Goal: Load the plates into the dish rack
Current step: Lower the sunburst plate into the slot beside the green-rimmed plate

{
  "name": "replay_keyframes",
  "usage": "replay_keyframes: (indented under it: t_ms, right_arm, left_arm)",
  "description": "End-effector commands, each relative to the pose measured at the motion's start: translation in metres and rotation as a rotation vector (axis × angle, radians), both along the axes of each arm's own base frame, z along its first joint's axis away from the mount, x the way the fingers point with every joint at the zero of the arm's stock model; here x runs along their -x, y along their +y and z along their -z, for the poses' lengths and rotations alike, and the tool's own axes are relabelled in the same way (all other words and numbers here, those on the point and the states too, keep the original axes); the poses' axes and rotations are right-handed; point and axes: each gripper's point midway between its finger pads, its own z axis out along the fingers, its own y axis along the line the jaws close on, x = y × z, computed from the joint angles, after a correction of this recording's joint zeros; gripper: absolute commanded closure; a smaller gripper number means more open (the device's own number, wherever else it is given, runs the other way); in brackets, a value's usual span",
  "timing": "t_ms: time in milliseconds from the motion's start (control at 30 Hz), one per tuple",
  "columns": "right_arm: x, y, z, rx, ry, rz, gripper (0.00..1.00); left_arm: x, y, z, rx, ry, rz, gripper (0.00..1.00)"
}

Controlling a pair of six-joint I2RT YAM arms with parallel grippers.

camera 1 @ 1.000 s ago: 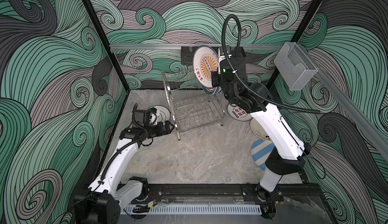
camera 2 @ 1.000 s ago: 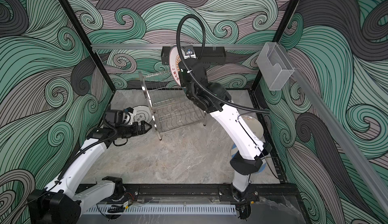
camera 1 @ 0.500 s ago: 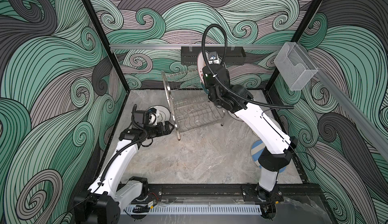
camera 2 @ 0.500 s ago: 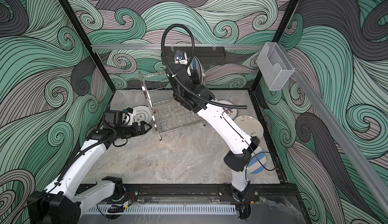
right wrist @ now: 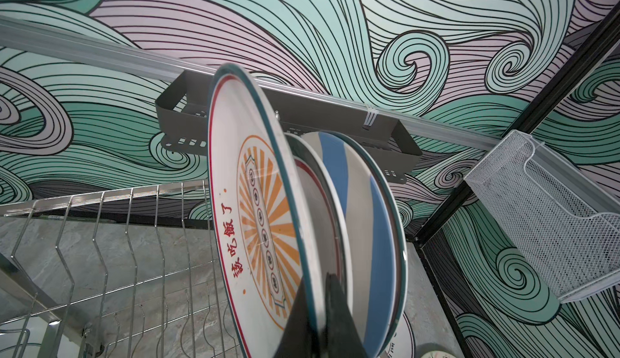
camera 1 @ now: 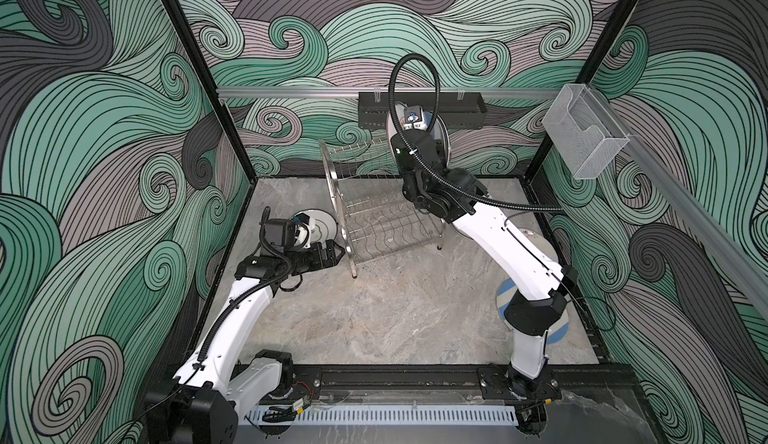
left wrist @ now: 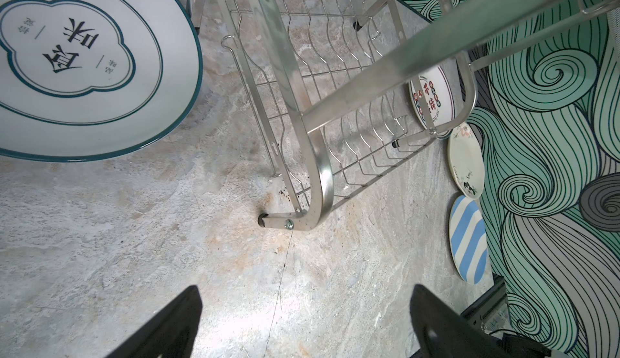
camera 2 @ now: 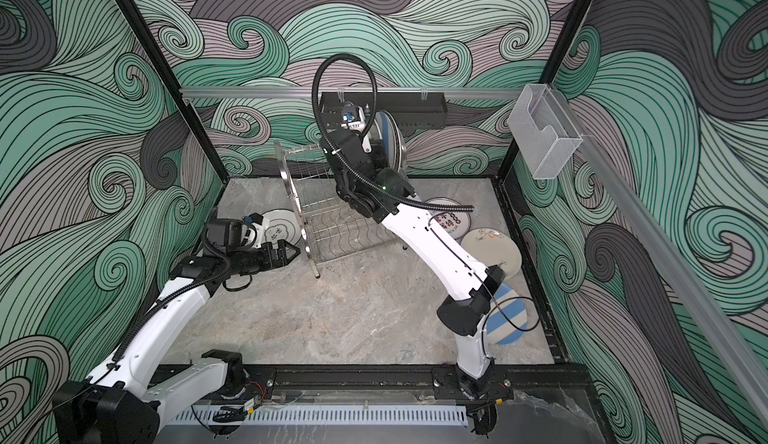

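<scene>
My right gripper will next lower the on-edge white plate into the rack slot below the gripper, beside the red-rimmed plate [right wrist: 322, 205], and let go of the white plate's rim.
My right gripper [right wrist: 317, 277] is shut on the rim of the white plate with the orange sunburst [right wrist: 255, 205]. It holds that plate on edge over the right end of the dish rack's [camera 1: 374, 213] upper tier. Close behind it stand a red-rimmed plate [right wrist: 322, 205] and a blue-white striped plate [right wrist: 362, 212] [camera 2: 385, 138]. My left gripper [left wrist: 305, 292] [camera 1: 338, 252] is open and empty, low over the table by the rack's front left foot. A teal-rimmed plate [left wrist: 84, 61] [camera 1: 320, 225] lies flat left of the rack.
Right of the rack lie a red-black character plate [camera 2: 446, 223], a cream plate [camera 2: 492, 250] and a striped plate [camera 2: 507, 315]. A black perforated tray [camera 1: 419, 109] hangs on the back rail. A white wire-mesh basket [camera 1: 582, 138] hangs on the right wall.
My right arm has swung left with the sunburst plate and turned it edge-on over the rack's right end. The left arm has not moved.
</scene>
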Motion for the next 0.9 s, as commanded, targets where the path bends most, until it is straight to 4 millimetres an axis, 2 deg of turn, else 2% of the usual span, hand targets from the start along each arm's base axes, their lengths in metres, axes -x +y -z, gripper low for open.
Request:
replay_keyframes:
  t_ms: [0,400,567,867]
  right_arm:
    - [-0.002,-0.006,-0.016,-0.072,-0.061,0.045,1.0]
    - [-0.012,-0.006,-0.001,-0.05,-0.047,0.082,1.0]
    - [-0.013,-0.007,0.0,-0.049,-0.044,0.084,1.0]
    - [-0.014,-0.001,0.015,-0.066,-0.014,0.063,1.0]
  left_arm:
    - [0.002,0.0,-0.003,0.01,-0.012,0.003,0.01]
    - [0.002,0.001,-0.002,0.005,-0.01,-0.002,0.01]
    - [0.002,0.001,-0.002,0.004,-0.009,-0.002,0.01]
    - [0.002,0.001,-0.003,0.004,-0.011,-0.001,0.01]
